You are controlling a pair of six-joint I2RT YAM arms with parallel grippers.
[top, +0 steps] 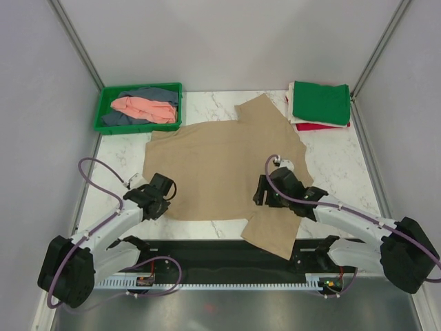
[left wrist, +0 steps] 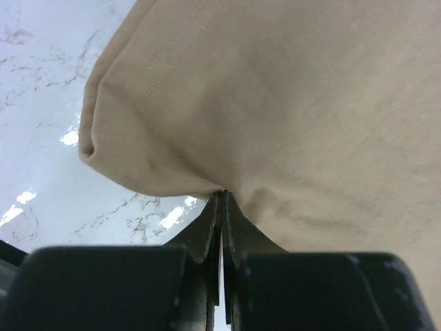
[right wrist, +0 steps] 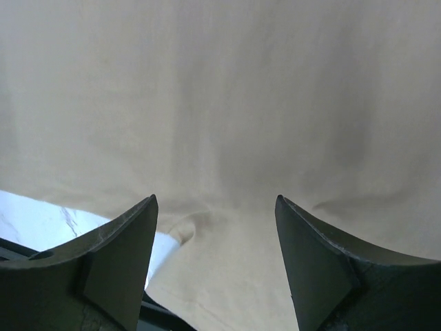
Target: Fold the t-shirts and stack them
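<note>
My right gripper moves back and down onto the hem of the hanging sleeve [top: 266,249] next, since its open fingers stand over flat cloth, short of that hem.
A tan-beige t-shirt [top: 220,165] lies spread flat on the marble table, one sleeve hanging over the near edge. My left gripper [top: 162,193] sits at its near left corner, shut on the cloth edge [left wrist: 222,196]. My right gripper [top: 265,192] is open just above the shirt near the near sleeve. Its fingertips [right wrist: 145,210] straddle flat cloth and hold nothing. A folded dark green t-shirt [top: 320,102] lies on a folded white one, with a red one [top: 324,127] beneath, at the back right. Salmon pink [top: 145,108] and grey-blue [top: 148,93] t-shirts lie crumpled in the tray.
The green plastic tray [top: 141,87] stands at the back left. Grey walls close the table on three sides. A black rail [top: 220,255] with the arm bases runs along the near edge, partly under the hanging sleeve.
</note>
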